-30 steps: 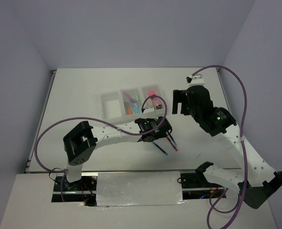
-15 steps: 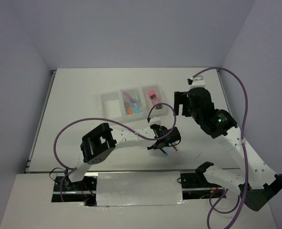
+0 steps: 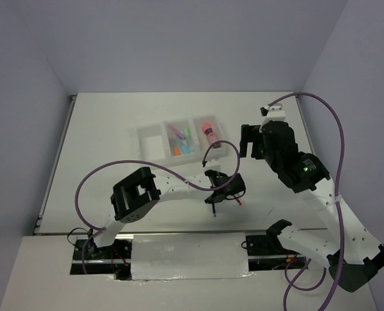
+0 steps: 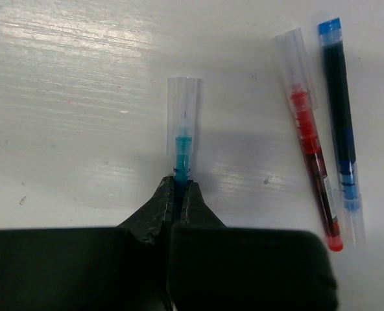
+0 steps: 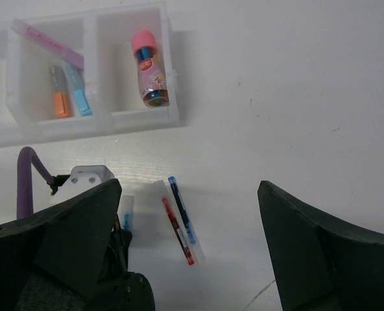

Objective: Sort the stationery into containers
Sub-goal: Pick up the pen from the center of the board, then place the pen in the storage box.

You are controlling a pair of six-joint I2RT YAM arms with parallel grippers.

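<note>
Next, my left gripper raises the teal-blue pen, carries it outward and left in the top view to the tray's empty section (image 3: 152, 143), and releases it there.
In the left wrist view, my left gripper (image 4: 178, 188) is shut on a thin teal-blue pen (image 4: 182, 139) with a clear cap, lying on the table. Right of it, a red pen (image 4: 312, 170) and a dark blue pen (image 4: 341, 123) lie side by side. From above, the left gripper (image 3: 220, 193) sits low over these pens (image 3: 236, 201). My right gripper (image 5: 192, 227) hangs open and empty above the table, right of the white three-compartment tray (image 5: 91, 123). The tray's right compartment holds a pink-orange cylinder (image 5: 146, 68). Orange (image 5: 58, 97), light-blue (image 5: 80, 97) and purple (image 5: 49, 42) markers lie in the middle one.
The tray (image 3: 142, 135) stands mid-table, behind the left gripper. The left arm's purple cable (image 3: 95, 178) loops over the near-left table. Walls close the table at the left, back and right.
The left arm swung toward me and lowered onto the loose pens. Its gripper went from open to shut on the teal-blue pen. The right arm shifted slightly right, still open.
</note>
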